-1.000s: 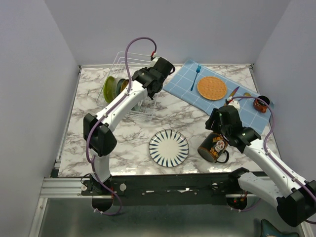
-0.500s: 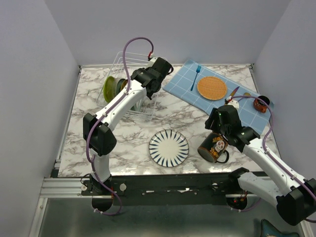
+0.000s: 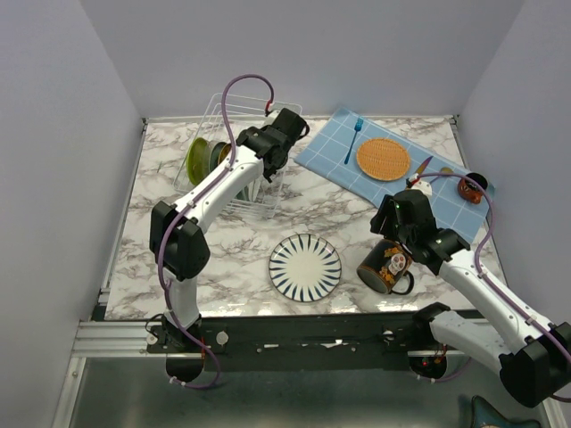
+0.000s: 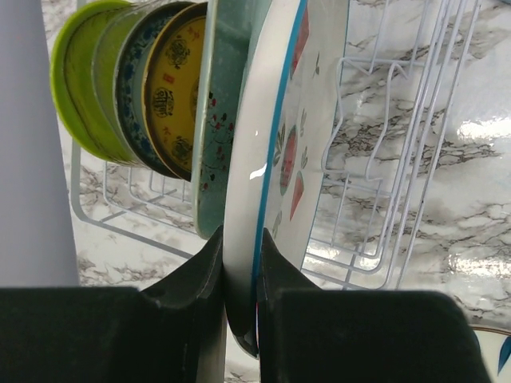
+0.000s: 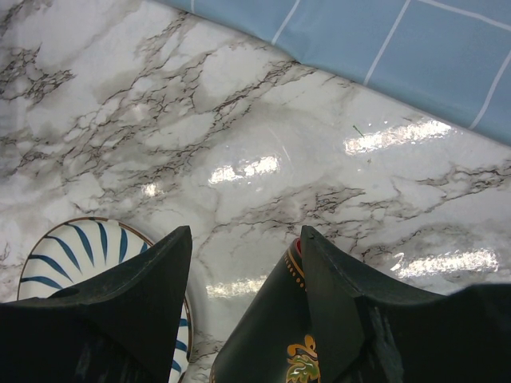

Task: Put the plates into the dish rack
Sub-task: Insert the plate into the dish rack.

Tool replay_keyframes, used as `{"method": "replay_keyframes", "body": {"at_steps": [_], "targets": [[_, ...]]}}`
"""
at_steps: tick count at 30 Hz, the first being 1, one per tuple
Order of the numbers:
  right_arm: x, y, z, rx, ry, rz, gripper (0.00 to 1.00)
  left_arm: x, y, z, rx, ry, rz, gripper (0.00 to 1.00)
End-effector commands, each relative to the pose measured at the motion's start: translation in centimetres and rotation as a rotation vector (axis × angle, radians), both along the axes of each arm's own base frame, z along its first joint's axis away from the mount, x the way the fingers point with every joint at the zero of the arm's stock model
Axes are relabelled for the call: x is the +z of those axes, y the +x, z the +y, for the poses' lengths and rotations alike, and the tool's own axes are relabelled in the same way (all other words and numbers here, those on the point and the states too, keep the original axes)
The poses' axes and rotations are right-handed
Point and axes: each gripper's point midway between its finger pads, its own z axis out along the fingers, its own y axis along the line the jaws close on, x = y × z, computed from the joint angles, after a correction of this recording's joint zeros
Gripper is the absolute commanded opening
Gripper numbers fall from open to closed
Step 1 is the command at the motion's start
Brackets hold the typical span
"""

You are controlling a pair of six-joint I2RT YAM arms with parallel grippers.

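Note:
I should lower my left gripper, moving gently toward the mint-green plate (image 4: pixel 219 128), and let go of the white plate's rim in the rack slot (image 4: pixel 318 254) beside it, because the white plate is already on edge.
In the left wrist view my left gripper (image 4: pixel 239 239) is shut on the rim of the white plate with watermelon slices (image 4: pixel 299 120), held on edge inside the white wire dish rack (image 4: pixel 415 159). Beside it stand a mint-green plate (image 4: pixel 219 128), a yellow plate (image 4: pixel 172 96), a teal-patterned plate (image 4: pixel 132 88) and a green-rimmed one (image 4: pixel 76 80). From above, the rack (image 3: pixel 214 111) is at the back left. A white plate with blue stripes (image 3: pixel 305 267) lies flat near the front. My right gripper (image 5: pixel 243 235) is open over the table, with this striped plate (image 5: pixel 72 255) at its left finger.
A black decorated mug (image 3: pixel 385 266) lies right of the striped plate, under my right wrist, and its body (image 5: pixel 279 335) is partly hidden behind the right finger in the right wrist view. A blue checked cloth (image 3: pixel 335 156) at the back right carries an orange woven mat (image 3: pixel 383 159), a blue fork (image 3: pixel 354 138) and a knife (image 3: pixel 420 168).
My left wrist has shifted slightly to the left over the rack, still holding the watermelon plate. The right arm has hardly moved.

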Motion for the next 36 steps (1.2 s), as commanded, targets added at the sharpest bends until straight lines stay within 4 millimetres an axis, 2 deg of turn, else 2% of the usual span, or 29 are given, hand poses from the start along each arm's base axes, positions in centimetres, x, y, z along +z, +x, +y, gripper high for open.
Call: {"method": "replay_keyframes", "body": {"at_steps": [1,12,17,18,21,32,36], "targets": [[-0.1,-0.2,0.1,0.010,0.001,0.001,0.65,-0.4,1.3,-0.4,0.022,-0.080,-0.044,0.00],[-0.2,-0.2,0.2,0.009,0.005,0.006,0.65,-2.0,1.7,0.2,0.029,-0.119,-0.018,0.00],[-0.3,-0.2,0.2,0.009,0.004,0.009,0.65,-2.5,1.8,0.6,0.035,-0.123,-0.015,0.20],[-0.3,-0.2,0.2,0.010,0.002,0.010,0.65,-2.6,1.9,0.6,0.034,-0.122,-0.016,0.27],[-0.3,-0.1,0.3,0.010,0.004,0.011,0.65,-2.6,2.0,0.9,0.035,-0.118,-0.020,0.32],[-0.4,0.0,0.5,0.018,0.005,0.014,0.65,-1.7,2.1,1.3,0.037,-0.113,-0.039,0.35],[-0.4,0.0,0.6,0.019,0.010,0.019,0.65,-0.7,2.1,1.6,0.043,-0.111,-0.064,0.46]]}}
